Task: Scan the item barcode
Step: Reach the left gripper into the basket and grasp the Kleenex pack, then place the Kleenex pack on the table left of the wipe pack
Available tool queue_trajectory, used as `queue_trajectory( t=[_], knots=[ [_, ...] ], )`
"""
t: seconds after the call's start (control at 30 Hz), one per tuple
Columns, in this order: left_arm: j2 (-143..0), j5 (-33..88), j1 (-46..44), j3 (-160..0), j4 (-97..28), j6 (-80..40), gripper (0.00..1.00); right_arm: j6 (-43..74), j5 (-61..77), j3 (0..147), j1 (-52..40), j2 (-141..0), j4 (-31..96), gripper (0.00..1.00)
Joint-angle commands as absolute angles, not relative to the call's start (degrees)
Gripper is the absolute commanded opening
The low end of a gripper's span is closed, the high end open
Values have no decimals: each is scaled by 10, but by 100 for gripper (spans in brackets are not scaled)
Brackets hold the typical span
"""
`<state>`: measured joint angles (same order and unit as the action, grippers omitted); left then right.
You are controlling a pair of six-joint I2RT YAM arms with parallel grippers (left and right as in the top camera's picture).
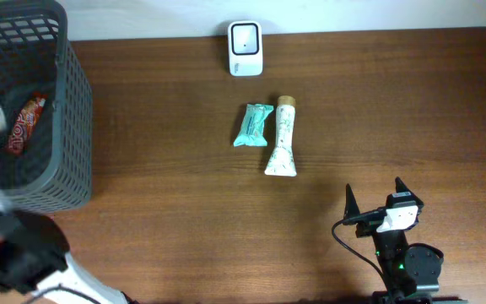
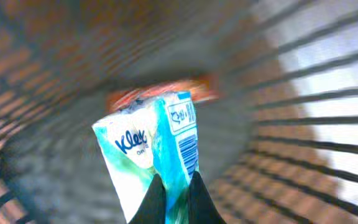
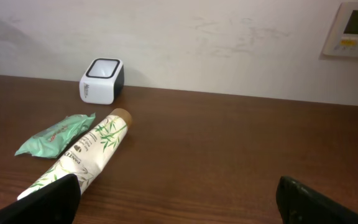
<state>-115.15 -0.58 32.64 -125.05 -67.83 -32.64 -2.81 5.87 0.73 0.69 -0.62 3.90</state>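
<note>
My left gripper rises from the basket (image 1: 67, 127) next, crosses to the green packet's basket side, and lowers to release the tissue pack, since bare tabletop lies there.
In the left wrist view my left gripper (image 2: 176, 180) is down inside the grey basket (image 1: 67, 127), shut on the lower edge of a white and turquoise tissue pack (image 2: 148, 146). The pack stands upright between the fingers, and its barcode (image 2: 188, 149) faces the camera. Behind it lies a red snack packet (image 2: 160, 94), which also shows through the basket's open top from overhead (image 1: 25, 122). The white scanner (image 1: 245, 48) stands at the table's far edge. My right gripper (image 1: 374, 204) rests open near the front right, with nothing between its fingers.
A green packet (image 1: 254, 125) and a white bamboo-print tube (image 1: 282, 139) lie side by side mid-table, in front of the scanner (image 3: 102, 79). The basket's mesh walls surround the left gripper closely. A wall runs behind the table.
</note>
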Motion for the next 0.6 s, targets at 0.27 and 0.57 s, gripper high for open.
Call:
queue_trajectory(
  t=[0.27,0.57],
  knots=[
    [-991,358,168,-1371,-640,-234,0,-28,57,3,4,-2,41,99],
    [-1106,147,-146,-1349,-710,44,0,-28,57,3,4,-2,41,99]
  ],
)
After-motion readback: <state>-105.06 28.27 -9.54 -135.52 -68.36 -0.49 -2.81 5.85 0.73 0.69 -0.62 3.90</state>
